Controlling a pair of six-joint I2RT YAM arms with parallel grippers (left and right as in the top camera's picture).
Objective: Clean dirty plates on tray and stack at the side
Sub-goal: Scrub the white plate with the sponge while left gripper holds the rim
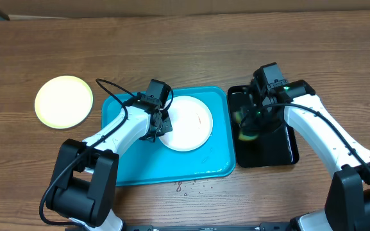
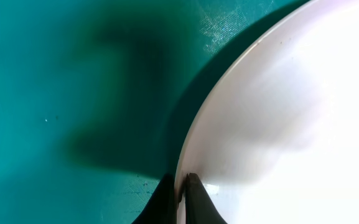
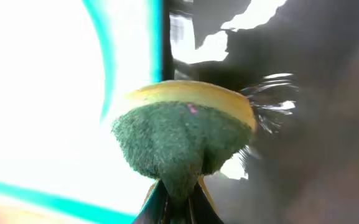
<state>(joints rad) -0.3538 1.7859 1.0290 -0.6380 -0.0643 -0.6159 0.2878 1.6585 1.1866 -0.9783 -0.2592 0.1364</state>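
Note:
Next, my right gripper moves across the white plate (image 1: pixel 188 123), because a reddish smear marks it. It then goes over the black tray (image 1: pixel 281 153) and down to release the sponge.
A white plate (image 1: pixel 188 123) with a faint reddish smear lies on the turquoise tray (image 1: pixel 127 168). My left gripper (image 1: pixel 162 126) is at the plate's left edge. In the left wrist view the gripper (image 2: pixel 180 194) is shut on the rim of the white plate (image 2: pixel 291 124), above the tray floor (image 2: pixel 73 93). A pale yellow plate (image 1: pixel 63 101) rests on the table at the far left. Over the black tray (image 1: pixel 281 153) my right gripper (image 1: pixel 249 122) is shut on a green and yellow sponge (image 3: pixel 179 134), pinched between the jaws (image 3: pixel 178 200).
The glossy black tray (image 3: pixel 328 124) stands right beside the turquoise tray's right rim. Small droplets (image 1: pixel 188 187) dot the wooden table in front of the turquoise tray. Bare wood lies along the back and far left.

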